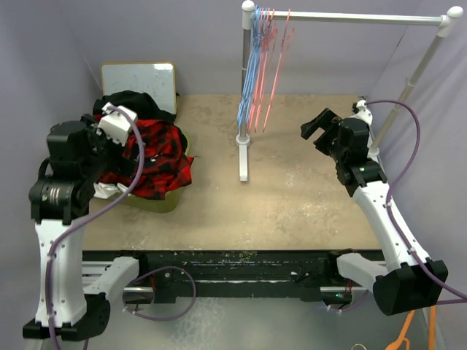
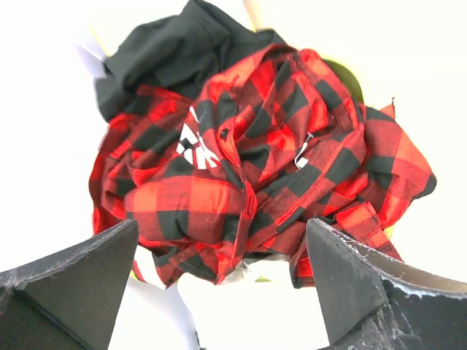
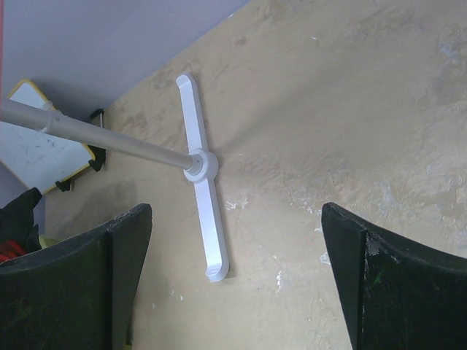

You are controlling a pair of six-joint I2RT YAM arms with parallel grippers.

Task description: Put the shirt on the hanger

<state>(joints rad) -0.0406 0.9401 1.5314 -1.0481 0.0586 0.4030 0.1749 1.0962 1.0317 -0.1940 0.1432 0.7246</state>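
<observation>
My left gripper lowers its open fingers astride the raised fold below the shirt's button (image 2: 244, 191) next, since that fold lies beneath the gripper and stands out between them.
The red-and-black check shirt (image 1: 159, 157) lies bunched in a yellow-green basket (image 1: 164, 200) at the left, a bit of white lettering (image 2: 191, 143) showing. My left gripper (image 1: 119, 140) hangs just above it, open and empty; in the left wrist view the shirt (image 2: 255, 168) fills the space beyond the spread fingers of that gripper (image 2: 221, 227). The pale-pink hanger (image 1: 276, 69) hangs with others like it on the rack rail, beside light-blue ones (image 1: 252, 73). My right gripper (image 1: 318, 125) is open and empty, between the rack's posts, above bare table (image 3: 237, 211).
A black garment (image 1: 135, 100) lies behind the shirt, also seen in the left wrist view (image 2: 182, 51). The white rack has two posts (image 1: 246, 87), a foot (image 3: 206, 219) and a top rail (image 1: 343, 16). A whiteboard (image 1: 139, 79) leans at the back left. An orange hanger (image 1: 403, 340) lies near the right base.
</observation>
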